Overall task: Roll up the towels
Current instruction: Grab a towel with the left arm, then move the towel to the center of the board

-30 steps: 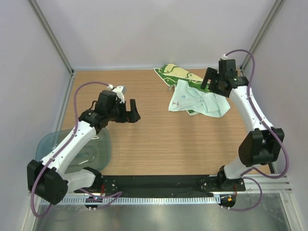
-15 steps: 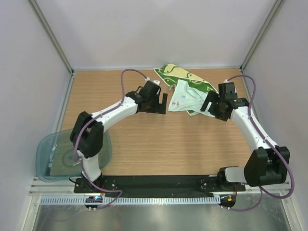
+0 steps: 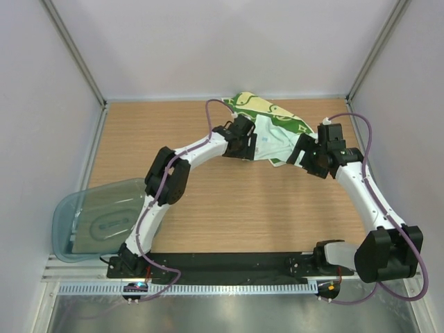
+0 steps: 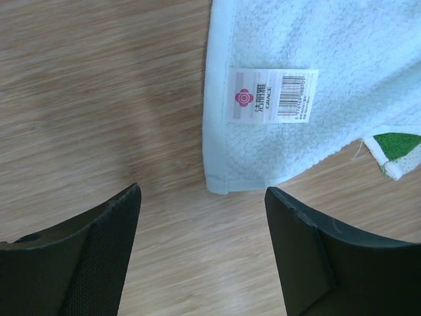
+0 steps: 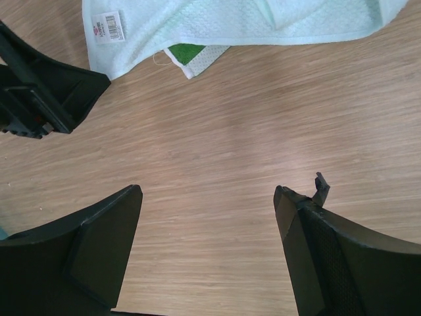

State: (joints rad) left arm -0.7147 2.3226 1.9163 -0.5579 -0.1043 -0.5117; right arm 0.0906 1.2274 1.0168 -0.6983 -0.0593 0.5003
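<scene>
The open right gripper swings to the left in the top view next and lowers to close on the mint towel's folds, because the mint towel [image 5: 250,20] lies crumpled.
A plain pale mint-blue towel [image 3: 276,142] lies crumpled at the back right of the table, on top of a green towel with cream patches [image 3: 267,109]. My left gripper [image 3: 248,147] is at the mint towel's left edge. In the left wrist view its open jaws [image 4: 202,189] hover over bare wood just short of the towel's corner [image 4: 220,181], below the sewn label [image 4: 273,95]. A green corner [image 4: 396,147] peeks out beside it. My right gripper [image 3: 309,157] stands open [image 5: 207,191] over bare wood near the mint towel [image 5: 250,20], holding nothing.
A translucent teal-grey bin [image 3: 104,222] sits at the near left edge of the wooden table [image 3: 229,208]. The left gripper's black fingers [image 5: 39,92] show in the right wrist view. White walls enclose the back and sides.
My left arm has swung from the left of the table across to the mint towel's left corner. The right gripper has come down towards the towel's near right side.
</scene>
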